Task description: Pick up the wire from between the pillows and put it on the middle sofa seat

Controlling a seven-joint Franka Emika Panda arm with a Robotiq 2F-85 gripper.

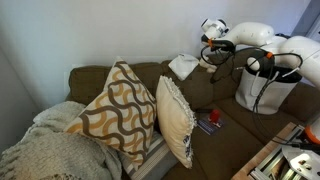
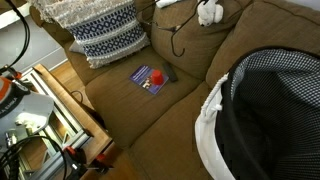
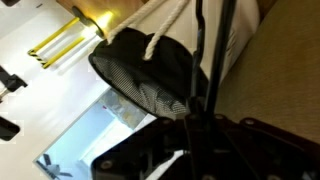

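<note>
The robot's gripper has to bring the wire down next, in front of the backrest, toward the seat with the blue book.
My gripper point(image 1: 211, 44) hovers above the back of the brown sofa point(image 1: 190, 90), shut on a black wire with a curled end. In an exterior view the gripper point(image 2: 208, 13) is at the top edge and the wire hangs down over the backrest. In the wrist view the wire point(image 3: 206, 60) runs straight up from between the dark jaws point(image 3: 195, 125). Two patterned pillows point(image 1: 125, 110) lean at the sofa's far end, away from the gripper. The middle seat point(image 2: 150, 110) lies below.
A blue book with a red object on it point(image 2: 150, 78) lies on the seat cushion. A white bag with black mesh point(image 1: 265, 88) stands on the sofa near the arm. A grey knit blanket point(image 1: 45, 150) lies beside the pillows. A cluttered table point(image 2: 40, 120) stands in front.
</note>
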